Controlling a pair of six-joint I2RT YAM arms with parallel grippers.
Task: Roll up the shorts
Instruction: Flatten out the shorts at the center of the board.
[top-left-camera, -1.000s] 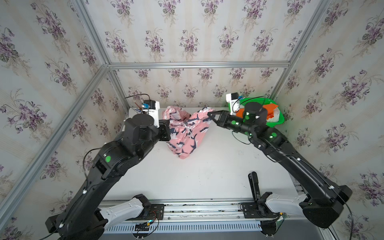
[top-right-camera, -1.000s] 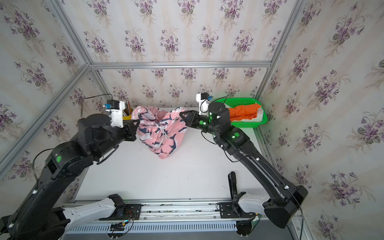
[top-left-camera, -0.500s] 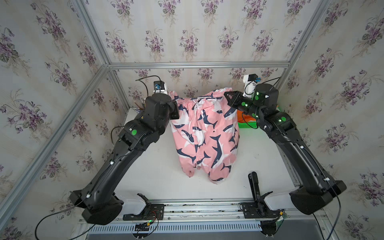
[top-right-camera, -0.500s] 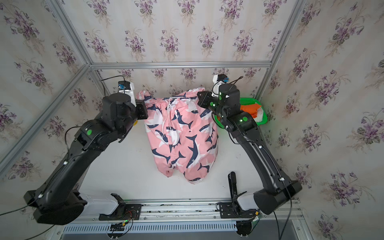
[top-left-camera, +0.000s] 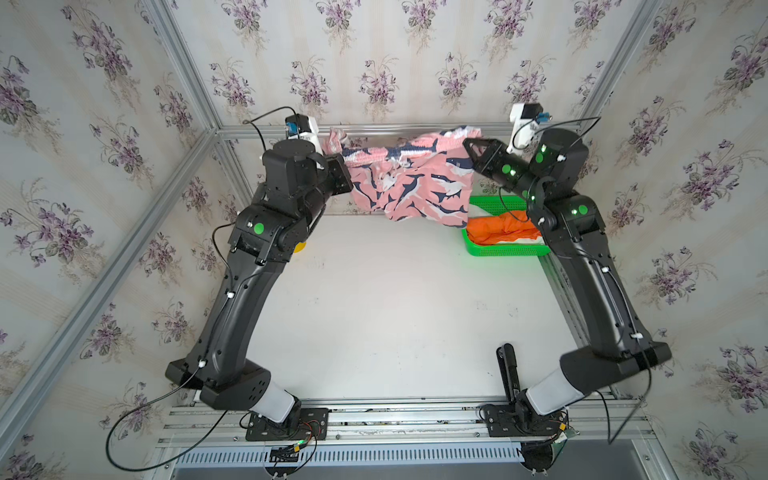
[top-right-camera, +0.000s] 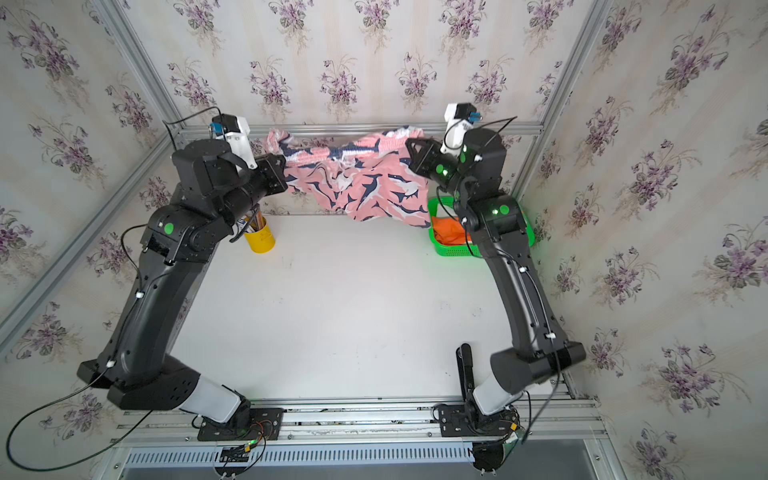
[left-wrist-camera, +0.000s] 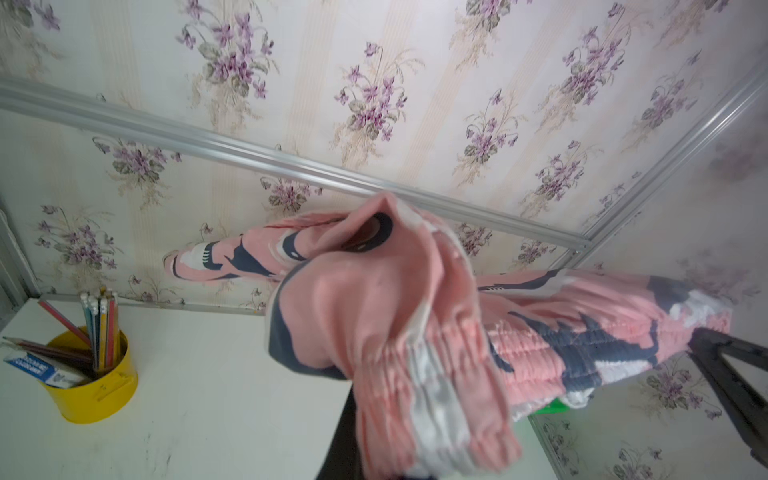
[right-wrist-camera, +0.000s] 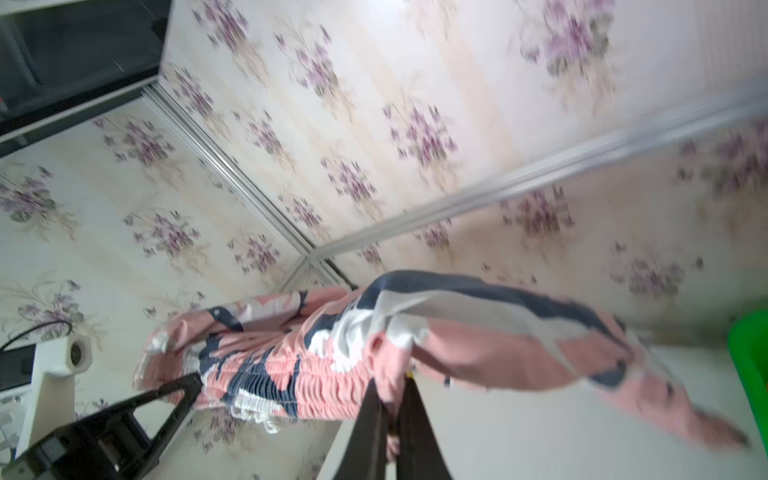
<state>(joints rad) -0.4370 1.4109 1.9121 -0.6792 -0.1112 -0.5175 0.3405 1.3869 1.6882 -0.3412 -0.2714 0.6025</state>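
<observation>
My right gripper should release the waistband end down and back on the bare near tabletop.
The pink shark-print shorts (top-left-camera: 415, 187) (top-right-camera: 365, 187) hang in the air near the back wall, their waistband stretched level between both grippers. My left gripper (top-left-camera: 347, 160) (top-right-camera: 284, 160) is shut on one waistband end; in the left wrist view the cloth (left-wrist-camera: 395, 332) drapes over its jaws. My right gripper (top-left-camera: 467, 145) (right-wrist-camera: 392, 386) is shut on the other end, with a pink fold pinched between its dark fingers (right-wrist-camera: 370, 419). The legs dangle over the far table edge. Orange shorts (top-left-camera: 503, 230) lie in the green basket (top-left-camera: 507, 250), with a strip of white cloth (top-left-camera: 524, 240) beside them.
A yellow cup of pencils (top-right-camera: 259, 241) (left-wrist-camera: 93, 390) stands at the back left, under my left forearm. The green basket (top-right-camera: 453, 251) sits at the back right, below my right arm. The white tabletop (top-left-camera: 395, 311) spreads between the arm bases. Aluminium frame rails line the papered walls.
Both arms raised the shorts off the table and pulled the waistband apart. Since half a second ago the hanging legs have swung from the table's middle back toward the far wall.
</observation>
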